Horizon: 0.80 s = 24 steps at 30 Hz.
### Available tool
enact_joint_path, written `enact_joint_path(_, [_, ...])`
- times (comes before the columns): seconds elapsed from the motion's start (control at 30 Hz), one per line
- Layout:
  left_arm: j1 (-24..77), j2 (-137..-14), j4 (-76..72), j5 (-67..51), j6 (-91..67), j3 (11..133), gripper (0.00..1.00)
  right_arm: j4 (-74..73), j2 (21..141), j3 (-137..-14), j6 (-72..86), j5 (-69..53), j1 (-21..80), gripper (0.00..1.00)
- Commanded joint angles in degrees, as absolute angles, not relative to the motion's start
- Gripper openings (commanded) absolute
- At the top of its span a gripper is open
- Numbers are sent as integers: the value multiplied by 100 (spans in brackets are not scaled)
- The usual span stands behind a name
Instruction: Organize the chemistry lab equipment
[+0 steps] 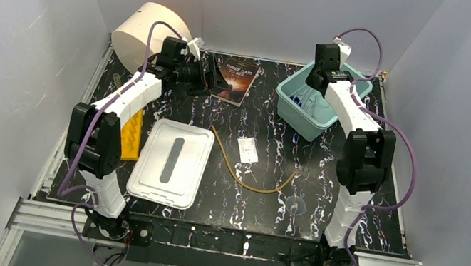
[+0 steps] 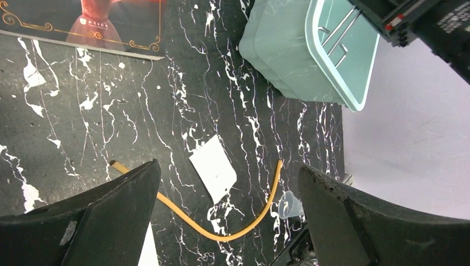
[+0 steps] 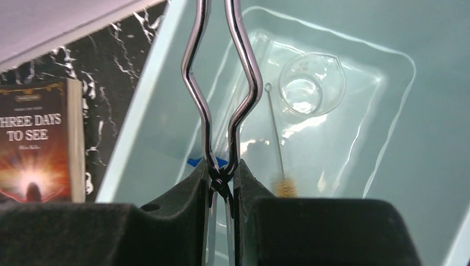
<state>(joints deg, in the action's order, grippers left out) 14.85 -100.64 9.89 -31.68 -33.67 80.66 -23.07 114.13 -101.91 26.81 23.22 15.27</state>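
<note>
The metal tongs still hang above the bin's bottom, so my right gripper should go down deeper into the teal bin [image 1: 310,105], beside the tube, clear of the beaker.
My right gripper [image 3: 222,174] is shut on the metal tongs [image 3: 221,83], which hang inside the teal bin [image 3: 399,166]. On the bin's floor lie a little clear glass beaker [image 3: 310,83], a brown brush [image 3: 284,187] and a tube with a blue end [image 3: 204,162]. My left gripper [image 2: 227,168] is open and holds nothing, hovering high at the back left near the book [image 1: 236,79]. Below it on the table lie the white packet [image 2: 213,168], the curved tan rubber tubing [image 2: 221,233] and a small clear cup [image 2: 288,205].
A big cream cylinder [image 1: 141,34] lies at the back left corner behind the left arm. A white lid [image 1: 171,162] and a yellow piece [image 1: 132,134] sit at the front left. The teal bin [image 1: 320,107] stands at the back right. White walls enclose the table.
</note>
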Motion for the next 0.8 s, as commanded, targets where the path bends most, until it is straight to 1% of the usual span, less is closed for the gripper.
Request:
enact_joint_path(0.0, [1502,-9913,1271,-3142,-3077,8447,94,-2232,11565,-10702,2871,2079,1276,0])
enact_joint_path(0.3, [1503,-10060,1370,-3064,-3051,8538,93,-2543,12412,-11262,3364,805,999,0])
enact_joint_path(0.43, [1501,-10102,1418,-3011,-3058,8582,93,-2803,12790,-11687,3506,540,969,0])
enact_joint_path(0.57, [1496,-10137,1433,-2989,-3065,8602,94,-3010,13059,-11961,3639,672,972,4])
enact_joint_path(0.77, [1503,-10193,1433,-2988,-3098,8639,93,-3719,13552,-12595,3828,960,958,10])
